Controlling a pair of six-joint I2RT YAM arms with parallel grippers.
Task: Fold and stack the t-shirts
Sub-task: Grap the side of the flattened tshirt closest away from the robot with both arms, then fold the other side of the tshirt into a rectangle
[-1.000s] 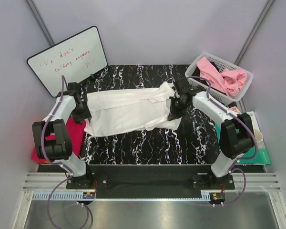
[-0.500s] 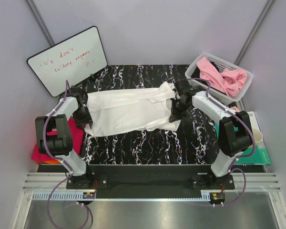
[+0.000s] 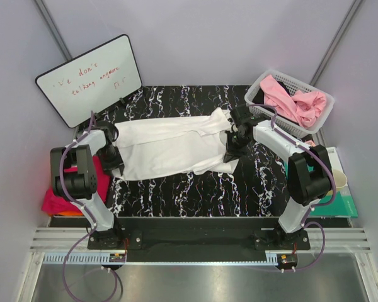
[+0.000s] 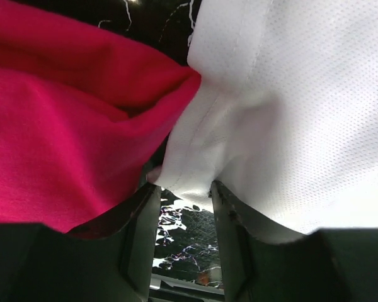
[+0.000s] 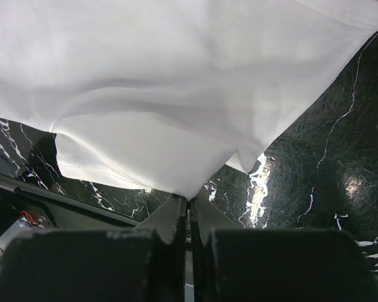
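My right gripper moves outward over the white shirt next, toward its far corner by the basket, and releases the pinched edge, since the cloth lies spread.
A white t-shirt (image 3: 170, 146) lies spread across the black marbled table (image 3: 195, 189). My right gripper (image 3: 230, 146) is shut on its right edge; the right wrist view shows the cloth (image 5: 176, 94) pinched between the closed jaws (image 5: 189, 200). My left gripper (image 3: 116, 163) is at the shirt's left edge. In the left wrist view its jaws (image 4: 184, 190) stand apart, and the white hem (image 4: 195, 170) lies across the fingertips with table showing between them. A magenta-red shirt (image 4: 63, 126) lies beside it, at the table's left edge (image 3: 57, 200).
A white mesh basket (image 3: 263, 82) at the back right holds pink shirts (image 3: 293, 100). A whiteboard (image 3: 91, 78) leans at the back left. A teal mat (image 3: 341, 204) and a cup (image 3: 341, 181) sit at the right edge.
My left arm has swung inward and its gripper has moved toward the near left of the shirt. The shirt's left edge has stayed in place. The right gripper has barely moved.
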